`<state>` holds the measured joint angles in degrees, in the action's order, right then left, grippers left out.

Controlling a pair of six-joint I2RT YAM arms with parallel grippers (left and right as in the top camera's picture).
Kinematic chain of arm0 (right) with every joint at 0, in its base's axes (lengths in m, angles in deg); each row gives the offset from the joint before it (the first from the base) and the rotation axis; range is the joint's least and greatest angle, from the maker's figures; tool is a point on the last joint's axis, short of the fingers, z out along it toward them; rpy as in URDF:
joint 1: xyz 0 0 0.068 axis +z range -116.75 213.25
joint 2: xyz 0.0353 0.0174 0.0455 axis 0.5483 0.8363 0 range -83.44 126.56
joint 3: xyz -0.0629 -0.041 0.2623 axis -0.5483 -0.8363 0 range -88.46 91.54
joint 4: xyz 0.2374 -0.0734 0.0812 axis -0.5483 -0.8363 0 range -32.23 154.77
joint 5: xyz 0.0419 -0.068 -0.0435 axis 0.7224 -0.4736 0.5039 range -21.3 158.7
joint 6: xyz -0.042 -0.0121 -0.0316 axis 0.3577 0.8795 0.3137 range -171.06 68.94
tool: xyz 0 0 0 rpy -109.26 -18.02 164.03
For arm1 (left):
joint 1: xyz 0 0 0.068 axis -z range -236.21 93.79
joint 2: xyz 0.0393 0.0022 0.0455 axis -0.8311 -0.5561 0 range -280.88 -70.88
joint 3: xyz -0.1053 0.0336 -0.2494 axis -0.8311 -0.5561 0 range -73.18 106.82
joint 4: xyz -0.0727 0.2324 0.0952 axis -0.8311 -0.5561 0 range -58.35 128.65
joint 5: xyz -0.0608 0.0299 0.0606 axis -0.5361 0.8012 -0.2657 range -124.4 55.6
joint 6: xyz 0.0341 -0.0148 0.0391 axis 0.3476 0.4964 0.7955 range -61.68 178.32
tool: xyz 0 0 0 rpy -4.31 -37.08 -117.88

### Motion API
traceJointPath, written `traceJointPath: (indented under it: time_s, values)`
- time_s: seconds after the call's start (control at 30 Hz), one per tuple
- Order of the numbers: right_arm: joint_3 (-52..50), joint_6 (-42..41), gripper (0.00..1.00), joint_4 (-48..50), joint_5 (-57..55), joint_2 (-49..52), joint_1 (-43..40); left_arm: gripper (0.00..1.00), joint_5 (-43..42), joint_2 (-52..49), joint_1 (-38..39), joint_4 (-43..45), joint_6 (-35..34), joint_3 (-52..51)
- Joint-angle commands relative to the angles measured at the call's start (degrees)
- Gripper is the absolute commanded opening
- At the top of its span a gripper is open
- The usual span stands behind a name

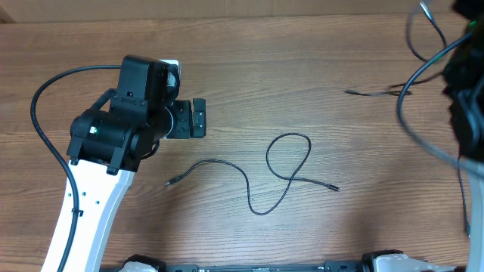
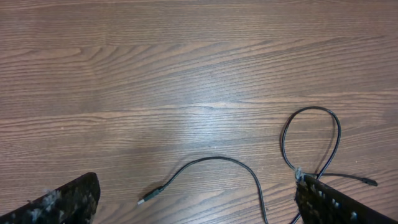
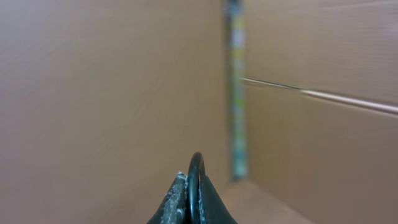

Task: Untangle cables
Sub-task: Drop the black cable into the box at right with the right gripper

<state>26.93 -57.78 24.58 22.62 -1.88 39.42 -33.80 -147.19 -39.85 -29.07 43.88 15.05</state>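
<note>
Next, my right gripper swings to the right in the overhead view and lowers partway to drop the black cable from above the table, clear of the looped cable lying in the middle.
One thin black cable (image 1: 219,162) lies loose on the wooden table, with a plug end (image 1: 171,182) at the left and a single open loop (image 1: 308,147) at the right. It also shows in the left wrist view (image 2: 217,158), its loop (image 2: 337,134) by the right finger. My left gripper (image 1: 198,119) is open and empty above the table, left of and behind this cable (image 2: 196,182). A second cable's end (image 1: 370,94) lies at the far right and rises toward my right arm. My right gripper (image 3: 194,180) is shut on a black cable strand, held high.
My right arm (image 1: 463,98) sits at the right edge with thick black wires looping around it. A brown cardboard wall (image 3: 112,93) fills the right wrist view. The table's far edge (image 1: 227,15) runs along the top.
</note>
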Motion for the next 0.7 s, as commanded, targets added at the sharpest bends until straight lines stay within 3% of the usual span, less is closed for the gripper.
traceJointPath:
  time_s: [0.0, 0.23, 0.47, 0.67]
  values:
    - [1.25, 1.22, 0.04, -0.63, -1.44, 3.5, -6.71, 1.0, -0.61, -0.5, -0.22, 0.09, 1.14, 1.14]
    - [1.25, 1.2, 0.04, -0.63, -0.85, 10.12, -17.88, 1.0, -0.61, -0.5, -0.22, 0.07, 1.14, 1.14]
    - [1.25, -1.6, 0.04, 0.37, 14.29, 15.08, -28.87, 1.0, -0.61, -0.5, -0.22, 0.07, 1.14, 1.14]
    - [1.25, -4.0, 0.04, 3.21, 19.17, 17.64, -35.95, 1.0, -0.61, -0.5, -0.22, 0.09, 1.14, 1.14]
